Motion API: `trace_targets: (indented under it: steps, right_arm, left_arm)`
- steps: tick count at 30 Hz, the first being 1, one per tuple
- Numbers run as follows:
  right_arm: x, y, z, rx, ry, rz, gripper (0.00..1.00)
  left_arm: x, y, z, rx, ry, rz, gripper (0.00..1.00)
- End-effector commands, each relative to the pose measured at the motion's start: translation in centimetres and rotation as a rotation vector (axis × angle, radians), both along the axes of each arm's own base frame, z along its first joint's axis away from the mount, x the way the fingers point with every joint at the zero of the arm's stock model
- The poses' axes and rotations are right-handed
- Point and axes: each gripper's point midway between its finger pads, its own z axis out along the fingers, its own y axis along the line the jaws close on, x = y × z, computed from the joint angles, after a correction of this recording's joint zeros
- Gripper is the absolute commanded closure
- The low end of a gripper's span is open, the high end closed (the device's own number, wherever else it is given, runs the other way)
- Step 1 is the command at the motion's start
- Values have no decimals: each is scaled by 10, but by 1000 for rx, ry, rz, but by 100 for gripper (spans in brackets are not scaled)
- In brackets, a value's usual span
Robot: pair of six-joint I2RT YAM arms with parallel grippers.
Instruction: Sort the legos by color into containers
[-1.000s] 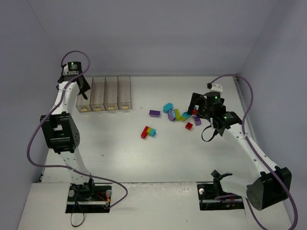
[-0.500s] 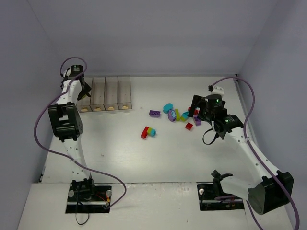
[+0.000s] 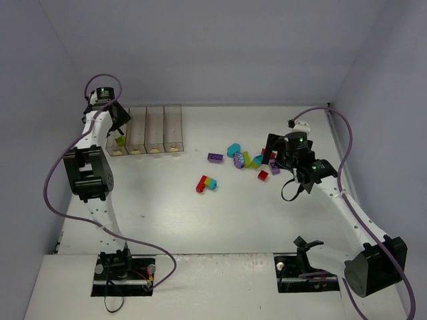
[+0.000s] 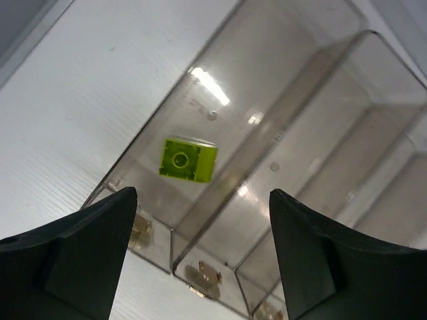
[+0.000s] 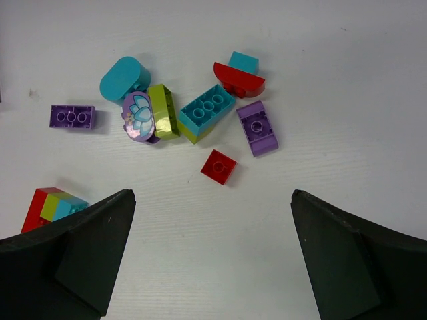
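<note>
I will next move my left gripper to the right in the top view, past the bins, and lower it onto the lone purple brick [image 3: 215, 158], because the tabletop around it is clear.
The containers [image 3: 145, 130], four clear bins joined in a row, stand at the back left. My left gripper [image 3: 115, 120] hovers open over the leftmost bin [image 4: 133, 180]. A lime green lego [image 4: 188, 159] is inside that bin, free of the fingers [image 4: 100, 227], and shows in the top view as a lime green lego [image 3: 120, 141]. At mid right my right gripper [image 3: 272, 152] stands wide open above a cluster of legos. A small red lego [image 5: 219, 167] lies just ahead of the right gripper [image 5: 212, 193], with nothing between its fingers.
The cluster holds a teal brick [image 5: 207, 110], a purple brick [image 5: 257, 128], a lime green brick [image 5: 163, 110], a teal rounded piece [image 5: 125, 78] and a red-and-teal piece [image 5: 238, 79]. A purple brick [image 3: 215, 157] and a red-green-teal stack [image 3: 206, 183] lie apart to the left.
My left gripper has opened over the leftmost bin, and the lime green lego now shows inside it. The right arm has hardly moved.
</note>
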Motion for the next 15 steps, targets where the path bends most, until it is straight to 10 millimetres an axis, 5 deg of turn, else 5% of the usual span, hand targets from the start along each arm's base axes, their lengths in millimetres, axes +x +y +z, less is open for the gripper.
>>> trace_targets:
  steps: [1,2,3,5,10,11,15]
  right_arm:
    - [14,-2,17,-13,-63,-15,0]
    - [14,-3,16,-18,-62,-14,0]
    - [14,-3,17,-26,-66,-8,0]
    - [13,-5,17,-35,-69,-6,0]
    - [10,-7,26,-45,-99,8,0]
    - [9,-6,27,-43,-102,14,0]
    - [3,-4,34,-29,-124,33,0]
  left_arm:
    - [14,-41,102,123,-238,-269,27]
    - [12,-52,116,201,-247,-383,27]
    - [13,-89,121,234,-262,-505,27]
    - [10,-129,126,304,-285,-704,27]
    - [-16,-250,101,486,-250,-1328,25]
    - [-26,-267,86,451,-225,-1421,25]
    - [-44,-326,76,421,-253,-1649,25]
